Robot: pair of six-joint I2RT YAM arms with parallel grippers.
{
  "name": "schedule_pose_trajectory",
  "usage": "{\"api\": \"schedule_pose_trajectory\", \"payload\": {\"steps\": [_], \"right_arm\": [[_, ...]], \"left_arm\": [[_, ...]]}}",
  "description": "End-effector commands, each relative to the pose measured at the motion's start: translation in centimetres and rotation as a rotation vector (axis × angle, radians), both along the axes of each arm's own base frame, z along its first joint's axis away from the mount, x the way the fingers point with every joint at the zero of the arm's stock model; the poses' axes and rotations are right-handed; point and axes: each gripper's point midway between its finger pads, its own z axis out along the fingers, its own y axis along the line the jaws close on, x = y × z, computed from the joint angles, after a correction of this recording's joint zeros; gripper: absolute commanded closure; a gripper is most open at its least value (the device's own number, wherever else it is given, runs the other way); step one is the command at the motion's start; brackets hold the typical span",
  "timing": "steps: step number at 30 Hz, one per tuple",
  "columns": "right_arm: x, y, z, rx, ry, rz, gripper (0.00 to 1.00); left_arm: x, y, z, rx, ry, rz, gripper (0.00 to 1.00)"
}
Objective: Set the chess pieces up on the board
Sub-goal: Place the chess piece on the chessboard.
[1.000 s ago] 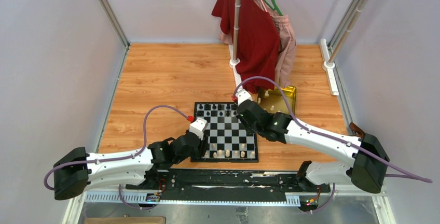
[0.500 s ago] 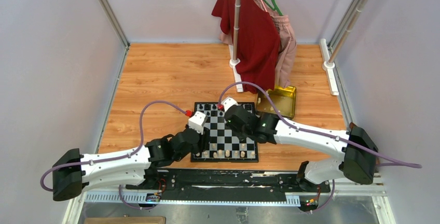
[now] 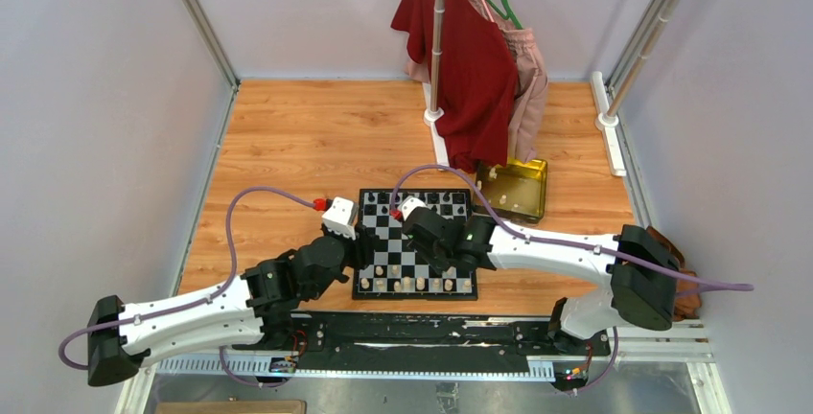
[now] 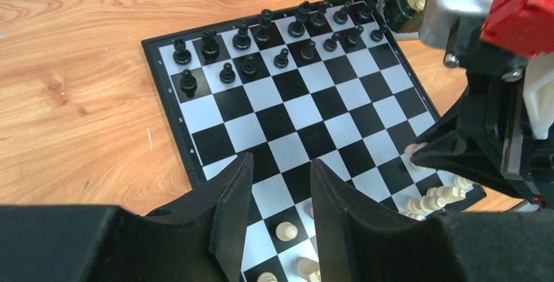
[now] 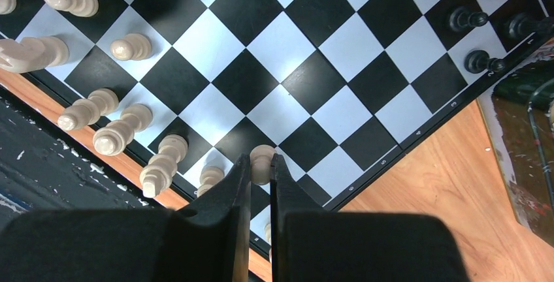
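Note:
The right gripper lowers the cream pawn onto the dark square just in front of the near-edge cream row next, because that square stands empty.
The black-and-white board lies on the wooden table in front of both arms. Black chessmen fill its two far rows. Cream chessmen stand along its near rows, several of them at the near edge. My right gripper is shut on a cream pawn and holds it over the near squares by the board's numbered edge. It also shows in the top view. My left gripper is open and empty, high over the board's near left part, with a cream pawn below it.
A shiny yellow-gold tin sits just beyond the board's far right corner. A clothes rack with a red garment stands behind it. Its pole base and a second pole base rest on the table.
My right gripper has moved nearer and slightly left, to over the board's near right part. My left arm has shifted left and stretched a little farther out.

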Motion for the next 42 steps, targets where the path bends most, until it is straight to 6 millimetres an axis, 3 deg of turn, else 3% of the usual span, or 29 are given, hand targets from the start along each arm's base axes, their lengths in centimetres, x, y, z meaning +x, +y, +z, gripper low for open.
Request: {"api": "schedule_pose_trajectory", "payload": {"steps": [1,21,34,42], "right_arm": [[-1.0,0.5,-0.6,-0.003,0.036,0.015,1.0],[-2.2,0.6,-3.2,0.031,0.089,0.016,1.0],[-2.1,0.1,-4.6,0.012,0.09,0.011,0.95],[-2.0,-0.1,-4.5,0.018,0.086,0.008,0.85]], "left_arm": [[0.6,1.1,1.7,-0.02,-0.041,0.061,0.57],[0.6,2.2,2.1,-0.035,-0.058,0.096,0.57],[0.7,1.9,2.2,-0.035,-0.059,0.089,0.16],[0.8,1.6,2.0,-0.027,-0.057,0.085,0.1]]}}
